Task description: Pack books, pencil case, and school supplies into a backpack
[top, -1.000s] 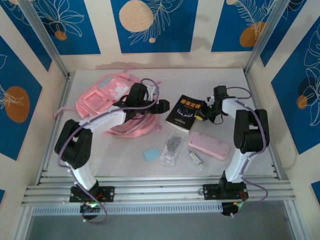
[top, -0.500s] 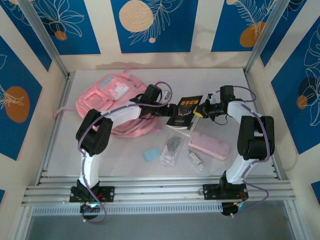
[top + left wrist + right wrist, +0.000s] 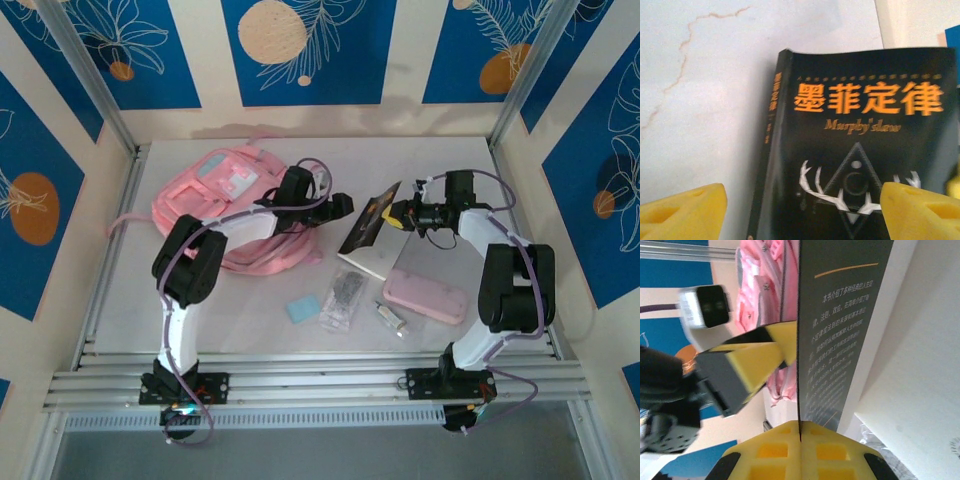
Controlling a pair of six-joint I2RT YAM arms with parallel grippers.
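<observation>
Next I should move my right gripper down toward the white pages below it and release the cover's edge there, since the black cover still stands tilted up.
A black book (image 3: 366, 224) with an orange title (image 3: 860, 145) lies on the table with its front cover tilted up, white pages (image 3: 378, 262) showing beneath it. My right gripper (image 3: 400, 213) (image 3: 800, 427) is shut on the thin edge of its cover. My left gripper (image 3: 342, 206) (image 3: 800, 212) is open just left of the book, yellow fingers (image 3: 682, 210) spread on either side of the cover. The pink backpack (image 3: 215, 195) lies at the back left, under the left arm. The pink pencil case (image 3: 425, 297), light blue pad (image 3: 302, 309), clear bag (image 3: 345, 295) and small tube (image 3: 392, 318) lie in front.
The white table (image 3: 450, 165) is fenced by metal posts and patterned walls. Backpack straps (image 3: 285, 255) trail toward the book. A rail (image 3: 320, 380) runs along the near edge by both arm bases.
The right gripper has raised the book's front cover from flat to steeply tilted. The left gripper has shifted only slightly right, staying just off the book's left edge.
</observation>
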